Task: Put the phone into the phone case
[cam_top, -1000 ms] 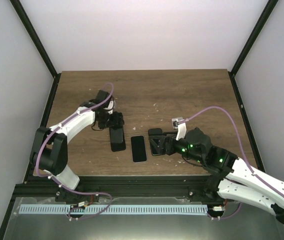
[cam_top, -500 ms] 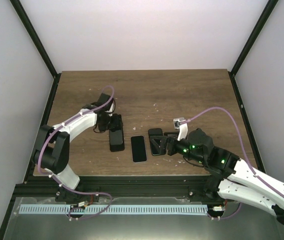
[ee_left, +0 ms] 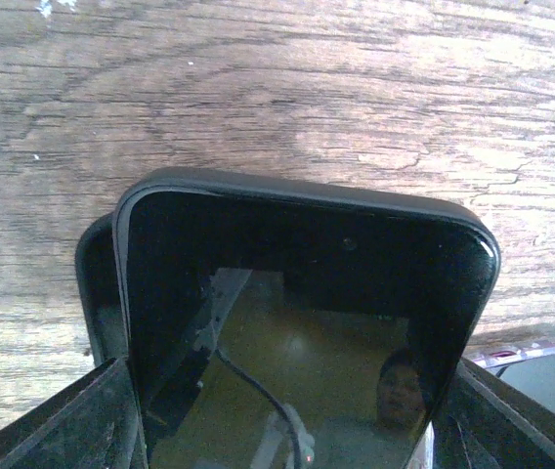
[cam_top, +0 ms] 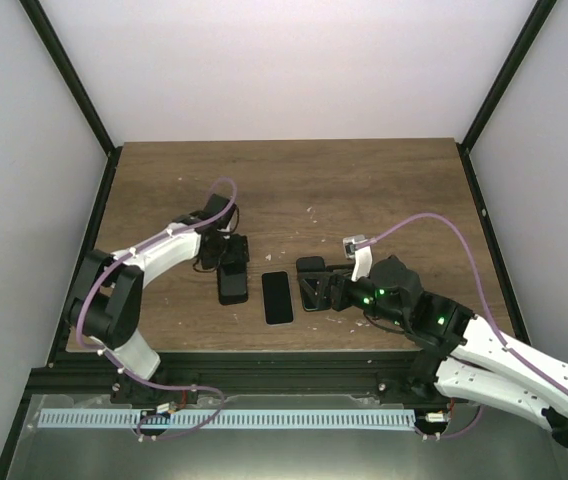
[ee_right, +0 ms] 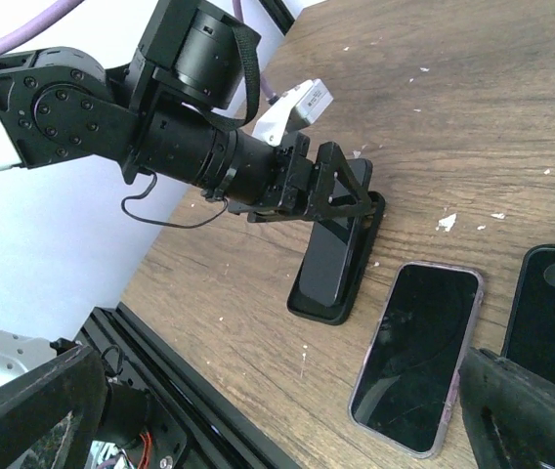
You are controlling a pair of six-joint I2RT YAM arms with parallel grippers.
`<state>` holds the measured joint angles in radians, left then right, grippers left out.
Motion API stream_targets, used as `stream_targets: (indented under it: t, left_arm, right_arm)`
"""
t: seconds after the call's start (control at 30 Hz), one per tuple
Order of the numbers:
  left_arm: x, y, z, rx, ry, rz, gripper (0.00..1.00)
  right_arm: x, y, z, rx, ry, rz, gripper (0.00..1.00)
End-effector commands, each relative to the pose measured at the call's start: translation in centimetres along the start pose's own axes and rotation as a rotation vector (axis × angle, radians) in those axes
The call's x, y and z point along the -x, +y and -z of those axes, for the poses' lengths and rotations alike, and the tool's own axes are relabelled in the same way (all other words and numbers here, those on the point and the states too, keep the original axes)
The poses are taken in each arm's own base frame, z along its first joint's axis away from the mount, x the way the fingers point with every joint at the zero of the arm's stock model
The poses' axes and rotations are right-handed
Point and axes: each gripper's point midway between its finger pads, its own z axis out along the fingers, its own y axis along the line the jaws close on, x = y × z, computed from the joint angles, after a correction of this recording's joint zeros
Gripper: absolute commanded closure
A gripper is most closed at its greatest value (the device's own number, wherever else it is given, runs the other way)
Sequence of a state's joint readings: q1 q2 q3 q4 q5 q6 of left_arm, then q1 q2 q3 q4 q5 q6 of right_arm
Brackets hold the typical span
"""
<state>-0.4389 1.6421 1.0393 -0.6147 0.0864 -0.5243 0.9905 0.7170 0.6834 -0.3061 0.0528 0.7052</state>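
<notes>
I will move my left gripper down and bring the raised end of the phone onto the open black case [cam_top: 232, 288] [ee_left: 100, 283] to let go of the phone, because that case is below my gripper.
My left gripper [cam_top: 229, 248] is shut on the phone [ee_left: 297, 332], a slim black slab with a glossy screen. It holds the phone tilted, with the near end resting in an opaque black case [ee_right: 328, 305] that lies open on the table; this shows in the right wrist view [ee_right: 336, 249]. A second dark-screened phone [cam_top: 278, 297] lies flat in the middle. It has a transparent rim [ee_right: 363, 376]; no white ring shows. My right gripper [ee_right: 282, 391] is open and empty, high over the table right of that phone.
A black cover with a camera cutout [ee_right: 551, 303] lies right of the clear-rimmed phone, under my right gripper [cam_top: 316, 290]. The black frame rail [ee_right: 190, 391] runs along the table's near edge. Bare wood [cam_top: 364, 190] fills the far half.
My left gripper has moved a little nearer and down with the phone, over the black case. My right arm has barely moved.
</notes>
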Motion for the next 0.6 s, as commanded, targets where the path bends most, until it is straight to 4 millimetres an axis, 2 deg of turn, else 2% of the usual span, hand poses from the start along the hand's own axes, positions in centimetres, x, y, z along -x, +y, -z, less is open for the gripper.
stream_targets:
  t: [0.0, 0.57]
  left_arm:
    - [-0.4, -0.1, -0.6, 0.036, -0.002, 0.021, 0.57]
    - [-1.3, 0.9, -0.2, 0.086, -0.024, 0.053, 0.57]
  right_arm:
    - [0.2, 0.2, -0.1, 0.016, -0.011, -0.017, 0.0]
    - [0.1, 0.1, 0.9, 0.022, -0.019, -0.033, 0.0]
